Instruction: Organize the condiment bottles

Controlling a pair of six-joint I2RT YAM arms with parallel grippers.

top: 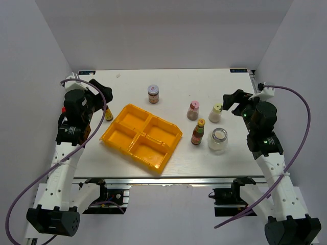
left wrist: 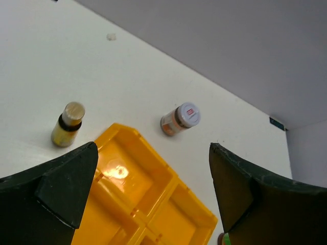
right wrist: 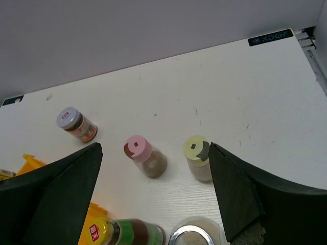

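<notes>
My right gripper moves back, left in the top view and down to where the yellow-capped bottle stands, around its cap (top: 201, 122) (right wrist: 97, 231) next.
Five bottles stand right of and behind the yellow tray (top: 141, 137): a silver-purple-capped jar (top: 153, 93), a pink-capped bottle (top: 193, 110), a pale-green-capped bottle (top: 215, 113), a yellow-capped bottle with a green label (top: 199, 131) and a wide clear glass jar (top: 218, 139). A small yellow bottle (top: 109, 114) stands at the tray's left corner. My left gripper (top: 106, 95) is open and empty above that corner. My right gripper (top: 228, 103) is open and empty, just right of the pale-green-capped bottle. A small red thing (top: 64, 109) shows beside the left arm, mostly hidden.
The tray's four compartments hold nothing. In the left wrist view the tray (left wrist: 148, 204) lies below the open fingers, with the small yellow bottle (left wrist: 68, 124) to the left and the silver-capped jar (left wrist: 180, 119) beyond. Grey walls close in the table on three sides.
</notes>
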